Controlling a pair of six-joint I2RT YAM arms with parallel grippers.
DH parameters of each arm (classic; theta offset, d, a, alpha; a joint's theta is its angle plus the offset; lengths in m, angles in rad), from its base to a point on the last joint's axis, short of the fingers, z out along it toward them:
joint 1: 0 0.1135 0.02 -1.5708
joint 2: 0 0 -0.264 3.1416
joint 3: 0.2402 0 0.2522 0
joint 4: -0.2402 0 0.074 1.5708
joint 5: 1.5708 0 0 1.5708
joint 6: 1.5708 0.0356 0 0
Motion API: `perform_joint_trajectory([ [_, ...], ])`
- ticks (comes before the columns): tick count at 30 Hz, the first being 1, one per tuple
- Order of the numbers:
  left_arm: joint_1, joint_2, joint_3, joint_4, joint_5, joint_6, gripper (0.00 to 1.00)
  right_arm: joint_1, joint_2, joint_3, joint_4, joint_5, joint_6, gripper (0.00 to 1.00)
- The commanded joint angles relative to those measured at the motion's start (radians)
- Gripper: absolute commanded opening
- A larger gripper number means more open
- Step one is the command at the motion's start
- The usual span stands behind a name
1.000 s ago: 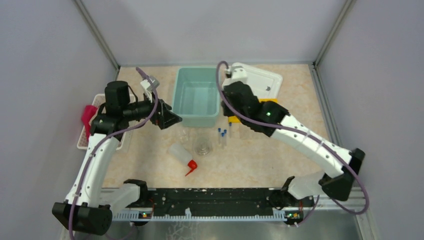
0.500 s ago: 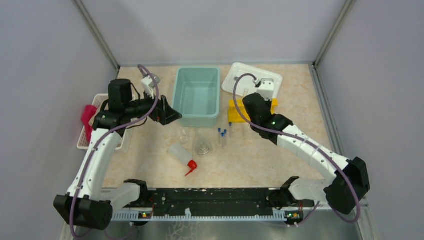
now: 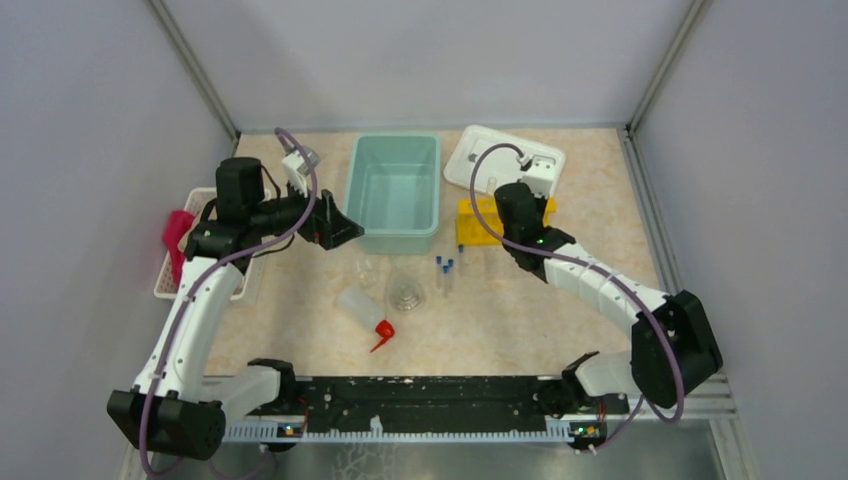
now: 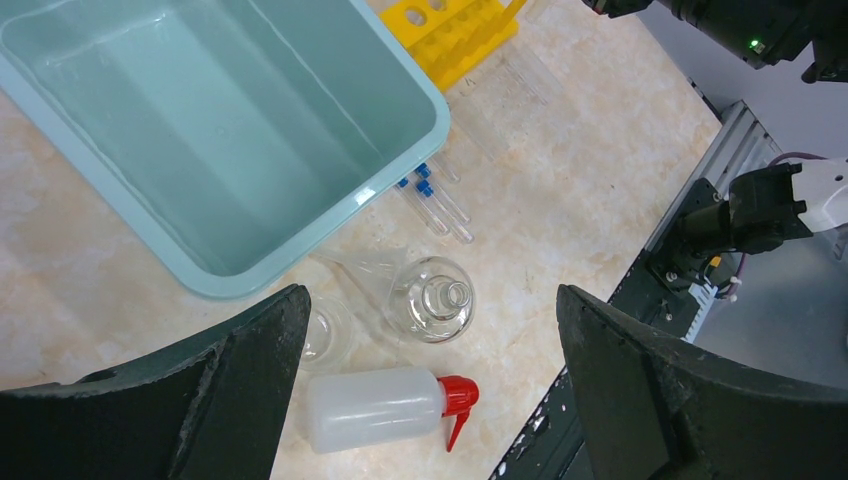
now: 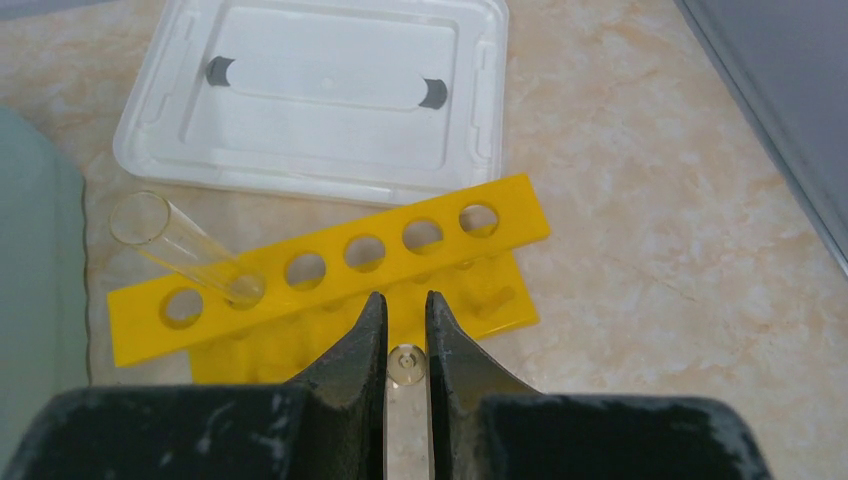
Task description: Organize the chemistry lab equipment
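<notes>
Next, my right gripper lowers the clear tube and eases it outward over the yellow tube rack's near side (image 3: 492, 232) (image 5: 404, 304), because it still hangs short of the empty holes.
In the right wrist view my right gripper (image 5: 405, 300) points down just in front of the yellow tube rack (image 5: 330, 265) and is shut on a clear tube (image 5: 406, 364), seen end-on between the fingers. Another clear tube (image 5: 180, 245) leans in the rack's second hole. My left gripper (image 4: 430, 295) hangs open and holds nothing, high above the glass flask (image 4: 432, 298), a beaker (image 4: 325, 330) and the squeeze bottle (image 4: 375, 408) with its red spout, which lies on its side. Blue-capped tubes (image 4: 430, 200) lie flat in front of the teal bin (image 4: 300, 250) and the rack.
A white plastic lid (image 5: 300, 100) lies just beyond the rack. A white slatted basket (image 3: 165, 285) with a pink cloth (image 3: 178, 232) sits at the table's left edge. The black rail (image 3: 420, 400) runs along the near edge.
My right arm has swung right, from beside the teal bin's far corner to over the yellow rack, still shut on the tube. The left arm has barely moved.
</notes>
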Motion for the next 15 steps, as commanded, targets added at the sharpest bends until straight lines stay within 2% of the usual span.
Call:
perform_joint_trajectory([
  [1, 0.004, -0.004, 0.029, 0.007, 0.011, -0.010, 0.99, -0.018, 0.024, 0.004, 0.135, -0.018, -0.010, 0.00],
  [15, 0.004, 0.000, 0.031, 0.008, 0.013, -0.008, 0.99, -0.028, 0.082, -0.011, 0.198, 0.007, -0.026, 0.00],
])
